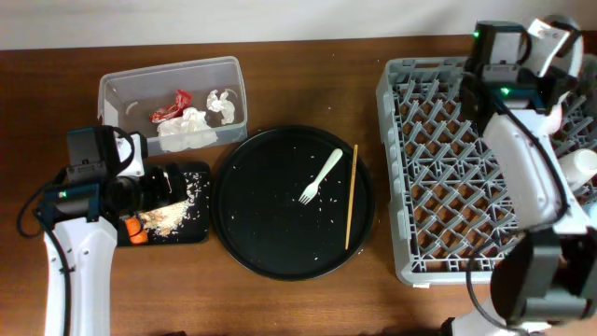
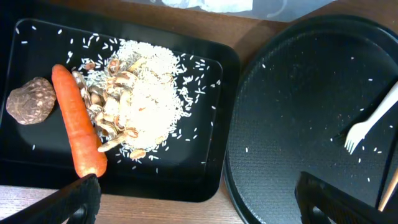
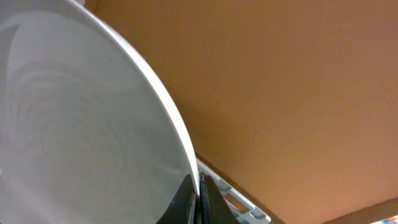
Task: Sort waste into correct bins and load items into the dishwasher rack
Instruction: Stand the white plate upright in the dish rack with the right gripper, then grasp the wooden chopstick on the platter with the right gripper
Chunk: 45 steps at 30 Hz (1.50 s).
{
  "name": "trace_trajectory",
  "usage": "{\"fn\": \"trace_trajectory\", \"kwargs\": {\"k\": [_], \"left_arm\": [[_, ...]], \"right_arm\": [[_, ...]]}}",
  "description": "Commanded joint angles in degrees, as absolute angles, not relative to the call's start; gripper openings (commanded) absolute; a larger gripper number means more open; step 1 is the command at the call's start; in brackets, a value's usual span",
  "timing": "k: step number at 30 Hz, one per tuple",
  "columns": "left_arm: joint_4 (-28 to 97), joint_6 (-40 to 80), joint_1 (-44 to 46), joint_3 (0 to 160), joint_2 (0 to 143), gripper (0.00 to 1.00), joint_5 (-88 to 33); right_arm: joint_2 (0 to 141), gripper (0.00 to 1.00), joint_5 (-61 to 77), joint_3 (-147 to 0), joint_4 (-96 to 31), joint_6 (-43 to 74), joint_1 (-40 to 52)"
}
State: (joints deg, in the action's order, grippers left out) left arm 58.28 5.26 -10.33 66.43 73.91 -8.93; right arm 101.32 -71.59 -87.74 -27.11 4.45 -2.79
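Observation:
The rack's far wires nearer the round tray (image 2: pixel 292 87) are empty, so the robot's right gripper will move toward those pegs next and then lower the white plate-bowl in on its edge.
My left gripper (image 2: pixel 199 208) is open and empty. It hovers over the shallow black tray (image 2: pixel 214 180) (image 2: pixel 292 87). The black tray holds an orange carrot piece (image 2: pixel 78 124), a brown lump (image 2: pixel 31 99) and beige rice crumbs (image 2: pixel 149 93). The clear tub (image 1: pixel 168 67) holds the red wrapper (image 1: pixel 173 105) and white napkins (image 1: pixel 187 131). The white fork (image 1: pixel 320 175) and wooden stick (image 1: pixel 351 196) lie on the round tray. My right gripper (image 3: pixel 198 190) is shut on the rim of the white plate-bowl (image 3: pixel 74 124), above the far right of the dishwasher rack (image 1: pixel 438 159).
A white item (image 1: pixel 583 166) sits in the rack's right side, partly hidden by my right arm. Scattered rice grains lie on the round tray (image 1: pixel 270 224). Bare wooden table shows along the front edge and between the trays and the rack.

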Motion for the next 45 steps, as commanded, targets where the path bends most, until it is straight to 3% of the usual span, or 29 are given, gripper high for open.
{"fn": "trace_trajectory", "kwargs": {"k": [1,8,12,13,14,15,17,20,22,23,25,26,30,32,35,41,44,45], "left_arm": [[58.17,5.58,-10.55,66.57,73.36,0.99,-8.71],[58.15,5.61,-10.55,66.57,73.38,0.99,-8.73],[57.95,5.61,-10.55,66.57,73.38,0.99,-8.75],[57.93,5.61,-10.55,66.57,73.38,0.99,-8.73],[57.91,5.58,-10.55,66.57,73.38,0.99,-8.73],[57.78,5.58,-10.55,66.57,73.38,0.99,-8.73],[57.67,5.58,-10.55,66.57,73.36,0.99,-8.73],[57.67,5.58,-10.55,66.57,73.38,0.99,-8.73],[57.74,5.58,-10.55,66.57,73.38,0.99,-8.73],[57.76,5.58,-10.55,66.57,73.38,0.99,-8.75],[57.78,5.58,-10.55,66.57,73.38,0.99,-8.73],[57.78,5.58,-10.55,66.57,73.38,0.99,-8.75],[58.11,5.58,-10.55,66.57,73.38,0.99,-8.75],[58.17,5.58,-10.55,66.57,73.38,0.99,-8.75],[58.22,5.58,-10.55,66.57,73.38,0.99,-8.75],[58.61,5.58,-10.55,66.57,73.38,0.99,-8.75],[58.83,5.58,-10.55,66.57,73.38,0.99,-8.75],[58.81,5.58,-10.55,66.57,73.38,0.99,-8.75]], "right_arm": [[106.28,0.04,-72.44,-88.4,-26.52,3.2,-4.62],[110.34,0.04,-57.69,-88.16,-33.5,4.95,-5.15],[110.3,0.05,-56.77,-88.18,-34.76,4.91,3.05],[110.3,0.13,-56.75,-88.18,-34.96,4.91,6.15],[110.3,0.43,-56.73,-88.18,-35.81,4.91,9.34],[110.3,0.56,-56.75,-88.18,-37.34,4.91,11.4],[110.04,0.63,-56.73,-88.18,-41.87,5.06,15.46],[103.98,0.65,-50.68,-88.2,-49.56,11.81,16.86],[96.2,0.67,-32.82,-88.2,-55.96,14.48,16.86],[91.98,0.7,-14.11,-88.2,-59.27,14.46,16.86],[90.02,0.7,5.76,-88.18,-63.75,15.57,17.28],[90.5,0.7,7.46,-88.07,-66.35,19.2,18.83],[93.34,0.7,1.45,-79.88,-63.88,33.89,28.25],[93.41,0.69,-3.53,-71.0,-54.7,40.18,30.44],[93.41,0.68,-6.68,-62.35,-41.69,40.16,30.41],[103.48,0.67,-10.55,-60.53,-31.44,39.9,30.41],[107.26,0.54,-12.71,-60.53,-30.0,39.9,30.41],[107.42,0.31,-12.67,-60.55,-29.95,39.9,30.41]]}}
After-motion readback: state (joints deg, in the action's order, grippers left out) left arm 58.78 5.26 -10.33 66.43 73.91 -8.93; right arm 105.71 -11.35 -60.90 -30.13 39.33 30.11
